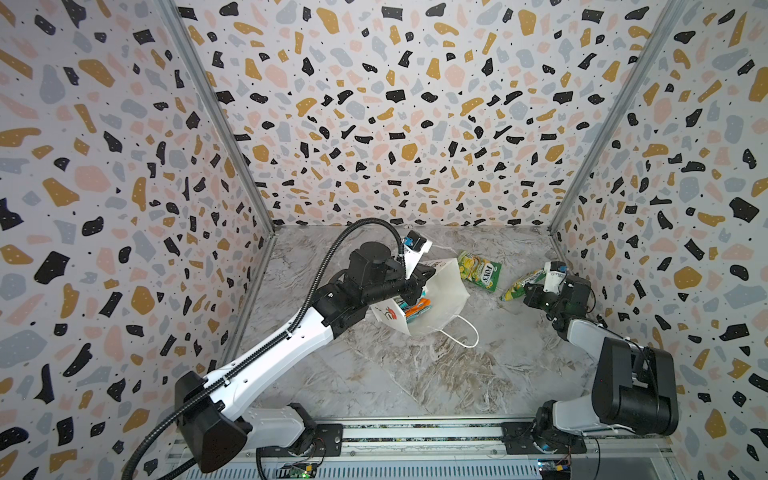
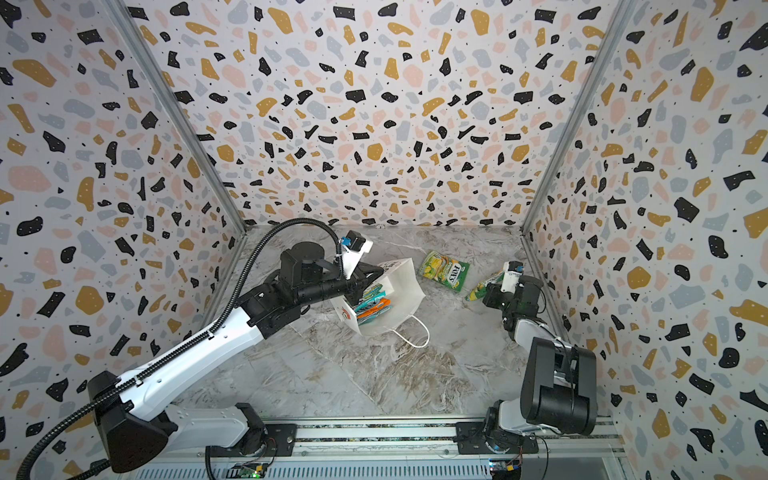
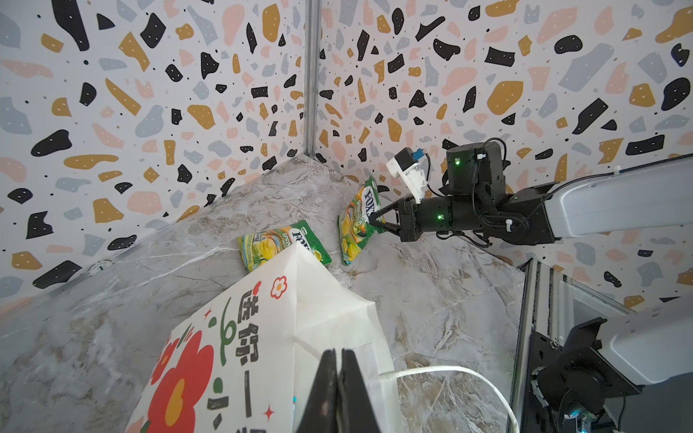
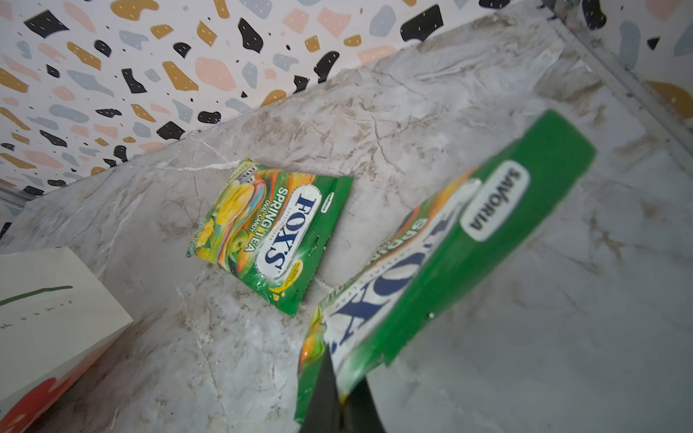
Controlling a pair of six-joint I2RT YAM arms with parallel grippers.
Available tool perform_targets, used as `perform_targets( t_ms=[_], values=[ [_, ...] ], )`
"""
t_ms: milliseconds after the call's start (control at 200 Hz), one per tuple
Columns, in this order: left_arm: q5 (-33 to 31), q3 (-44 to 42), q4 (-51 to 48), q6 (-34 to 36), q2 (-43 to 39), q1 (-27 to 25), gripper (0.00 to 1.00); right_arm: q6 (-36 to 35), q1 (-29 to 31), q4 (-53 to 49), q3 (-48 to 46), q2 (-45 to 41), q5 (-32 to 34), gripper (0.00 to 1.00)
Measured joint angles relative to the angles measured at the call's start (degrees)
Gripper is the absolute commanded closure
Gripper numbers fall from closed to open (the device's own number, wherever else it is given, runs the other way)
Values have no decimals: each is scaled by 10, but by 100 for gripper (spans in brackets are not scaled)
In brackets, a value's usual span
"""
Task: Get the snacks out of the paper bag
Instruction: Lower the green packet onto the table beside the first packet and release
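The tilted second pouch goes down from my right gripper onto the bare marble [image 1: 514,280] [image 4: 375,213] beside the flat FOX'S pouch next for release, as that clear spot lies below the gripper.
The white paper bag [image 1: 446,291] [image 2: 405,286] [image 3: 258,322] with a red flower print leans tilted on the marble table, mouth towards the front. My left gripper [image 1: 422,275] [image 2: 374,272] [image 3: 338,356] is shut on its rim by a cord handle [image 3: 442,371]. Orange and teal snacks [image 1: 417,309] [image 2: 374,307] show inside the bag. One green-yellow FOX'S pouch [image 1: 480,272] [image 2: 444,270] [image 3: 281,243] [image 4: 270,232] lies flat to the right of the bag. My right gripper [image 1: 527,291] [image 2: 489,291] [image 3: 377,221] [image 4: 339,375] is shut on a second green-yellow pouch [image 1: 519,286] [image 2: 482,287] [image 3: 356,225] [image 4: 442,255], held tilted low over the table.
Terrazzo-patterned walls [image 1: 395,124] close in the marble table [image 1: 436,374] on three sides, with metal corner posts. A metal rail [image 1: 415,432] carrying both arm bases runs along the front edge. The bag's white cord handle [image 1: 461,332] loops onto the table.
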Motion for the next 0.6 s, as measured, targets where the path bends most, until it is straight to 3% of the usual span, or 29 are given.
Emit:
perform_targets(
  t_ms=[421,511,601],
  values=[
    [0,0,0,0,1,0,100,-11,-7,-48,42,88,83,95],
    [0,0,0,0,1,0,100,-14,-7,-62,57,103,91,87],
    [0,0,0,0,1,0,100,-15,-7,-72,68,109,101,71]
  ],
)
